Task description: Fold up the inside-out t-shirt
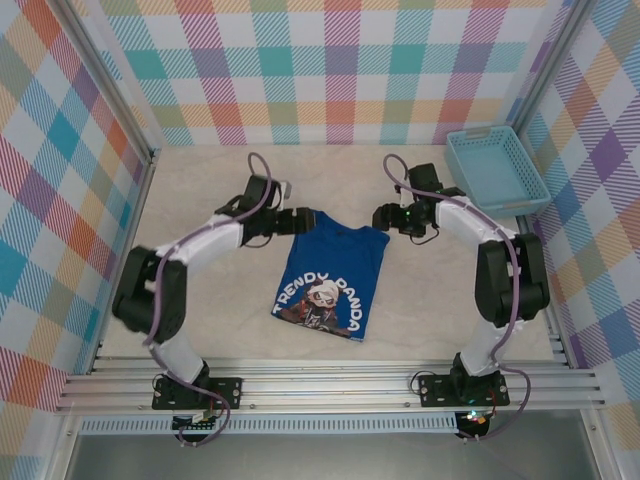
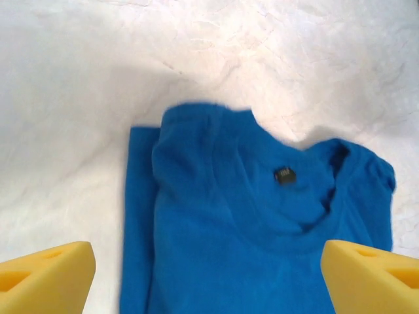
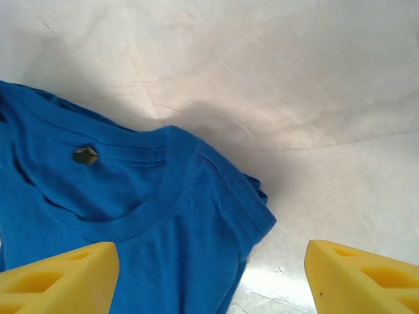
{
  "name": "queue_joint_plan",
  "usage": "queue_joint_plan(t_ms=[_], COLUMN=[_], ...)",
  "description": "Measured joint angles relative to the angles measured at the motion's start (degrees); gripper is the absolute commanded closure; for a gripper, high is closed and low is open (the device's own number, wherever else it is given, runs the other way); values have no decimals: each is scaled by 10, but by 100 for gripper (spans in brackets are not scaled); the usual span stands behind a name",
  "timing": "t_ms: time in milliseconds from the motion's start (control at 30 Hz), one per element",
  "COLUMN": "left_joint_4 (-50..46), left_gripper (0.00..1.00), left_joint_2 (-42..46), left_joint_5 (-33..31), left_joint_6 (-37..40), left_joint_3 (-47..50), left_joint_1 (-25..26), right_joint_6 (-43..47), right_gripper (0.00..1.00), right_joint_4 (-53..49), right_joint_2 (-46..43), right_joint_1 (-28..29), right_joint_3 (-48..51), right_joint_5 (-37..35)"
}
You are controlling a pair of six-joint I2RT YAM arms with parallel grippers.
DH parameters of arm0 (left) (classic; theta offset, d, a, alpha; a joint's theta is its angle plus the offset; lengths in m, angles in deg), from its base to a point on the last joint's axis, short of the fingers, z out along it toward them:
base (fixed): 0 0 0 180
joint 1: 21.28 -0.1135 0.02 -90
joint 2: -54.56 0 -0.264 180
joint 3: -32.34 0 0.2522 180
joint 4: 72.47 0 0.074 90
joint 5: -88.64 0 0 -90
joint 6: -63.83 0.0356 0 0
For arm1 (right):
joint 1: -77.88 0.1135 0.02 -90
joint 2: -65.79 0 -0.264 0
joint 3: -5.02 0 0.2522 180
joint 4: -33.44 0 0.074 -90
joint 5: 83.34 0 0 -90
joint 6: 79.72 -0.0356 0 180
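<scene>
The t-shirt's shoulder (image 1: pixel 373 237) (image 3: pixel 215 212) beside the collar lies below, between my right gripper's spread yellow fingers, so the open gripper will next lower onto it and close there.
The royal-blue t-shirt (image 1: pixel 331 280) lies flat mid-table with its sleeves tucked in and a white "TRENDY PANDA" print facing up. My left gripper (image 1: pixel 301 221) hovers at the shirt's far left shoulder, and my right gripper (image 1: pixel 381 216) hovers at its far right shoulder. In the left wrist view the t-shirt (image 2: pixel 222 229) shows its neckline and a small dark tag (image 2: pixel 284 175), and the left gripper (image 2: pixel 208 278) stands open above it, holding nothing. The right wrist view has the collar and shoulder of the t-shirt (image 3: pixel 150 222) under the open right gripper (image 3: pixel 211 281), yellow fingers (image 3: pixel 363 278) wide apart.
A light-blue lattice basket (image 1: pixel 497 168) sits at the back right corner. Checked walls close in the table on three sides, and a metal rail (image 1: pixel 330 385) runs along the near edge. Bare beige table (image 1: pixel 200 300) lies to both sides of the shirt.
</scene>
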Motion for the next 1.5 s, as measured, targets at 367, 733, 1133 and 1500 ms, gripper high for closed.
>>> queue_joint_plan(t_ms=[367, 733, 1133, 1500], left_joint_4=[-109, -147, -157, -160], left_gripper=[11, 35, 64, 87], left_joint_2=[-213, -258, -285, -296], left_joint_5=[108, 180, 237, 250], left_joint_6=[95, 129, 127, 123], left_joint_3=[-195, -236, -254, -261], left_joint_1=[-39, -42, -43, -44], right_joint_6=[-29, -53, -76, -88], right_gripper=[27, 41, 58, 80], right_joint_4=[29, 48, 45, 66], right_joint_2=[54, 68, 93, 114], right_joint_1=[9, 15, 19, 26], right_joint_3=[39, 41, 17, 1], right_joint_5=[40, 40, 42, 56])
